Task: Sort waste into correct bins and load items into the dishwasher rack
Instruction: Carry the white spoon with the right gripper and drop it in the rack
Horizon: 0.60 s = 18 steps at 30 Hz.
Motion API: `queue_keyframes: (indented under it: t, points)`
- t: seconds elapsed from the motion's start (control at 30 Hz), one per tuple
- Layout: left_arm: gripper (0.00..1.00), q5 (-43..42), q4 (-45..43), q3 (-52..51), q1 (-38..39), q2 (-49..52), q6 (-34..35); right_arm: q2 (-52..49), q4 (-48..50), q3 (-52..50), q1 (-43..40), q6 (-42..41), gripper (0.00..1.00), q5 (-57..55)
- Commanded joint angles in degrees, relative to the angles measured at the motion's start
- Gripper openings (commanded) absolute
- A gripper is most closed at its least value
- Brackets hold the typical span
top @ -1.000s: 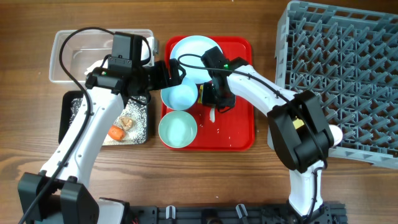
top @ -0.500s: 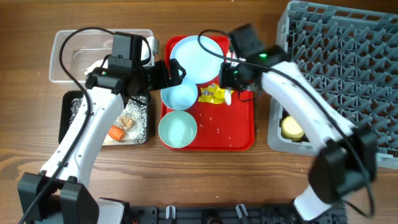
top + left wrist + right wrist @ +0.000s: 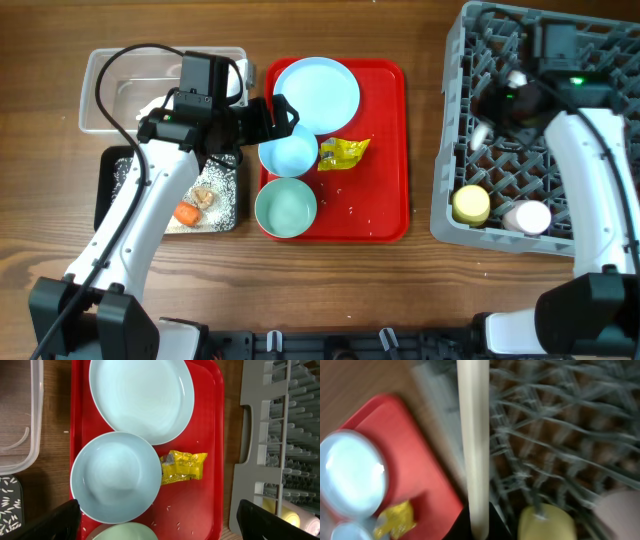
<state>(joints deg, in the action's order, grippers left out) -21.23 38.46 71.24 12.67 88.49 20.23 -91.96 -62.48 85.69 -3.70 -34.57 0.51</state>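
My right gripper should next swing back and to the right in the overhead view. It should turn the spoon and lower it beside the pink cup (image 3: pixel 528 217), where the front of the rack is free.
My right gripper (image 3: pixel 500 105) is shut on the white spoon (image 3: pixel 481 129) and holds it over the left part of the grey dishwasher rack (image 3: pixel 600 150). In the right wrist view the spoon handle (image 3: pixel 473 445) runs up from the jaws (image 3: pixel 477 522). The yellow cup (image 3: pixel 471 204) and pink cup (image 3: pixel 528 217) sit in the rack's front. My left gripper (image 3: pixel 275 115) is open above a pale blue bowl (image 3: pixel 115 477). The plate (image 3: pixel 141 397), a yellow wrapper (image 3: pixel 183 466) and a second bowl (image 3: pixel 286 207) lie on the red tray (image 3: pixel 385 150).
The clear tub (image 3: pixel 110 90) stands at the back left. The black tray (image 3: pixel 125 185) in front of it holds rice, a carrot piece (image 3: pixel 186 213) and a brownish lump (image 3: pixel 205 196). Rice grains (image 3: pixel 350 210) are scattered on the red tray.
My right arm has lifted the spoon off the red tray and swung right to the rack. The yellow wrapper now lies uncovered. My left arm has not moved.
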Motion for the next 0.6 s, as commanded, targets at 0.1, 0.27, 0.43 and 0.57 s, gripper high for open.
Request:
queue_keyframes:
  t: [0.1,0.27,0.43,0.57]
  points:
    - [1.0,0.31,-0.04,0.02,0.2,-0.28,-0.5,1.44,-9.84,-0.35,-10.51,-22.18,0.04,-13.6]
    - [1.0,0.33,-0.04,0.02,0.2,-0.28,-0.5,1.44,-11.69,-2.38,-21.09,-27.39,0.04,-15.52]
    - [1.0,0.31,-0.04,0.02,0.2,-0.28,-0.5,1.44,-11.04,-8.11,-31.54,-30.53,0.04,-15.52]
    - [1.0,0.31,-0.04,0.02,0.2,-0.28,-0.5,1.44,-6.99,-13.79,-36.2,-29.9,0.04,-14.4]
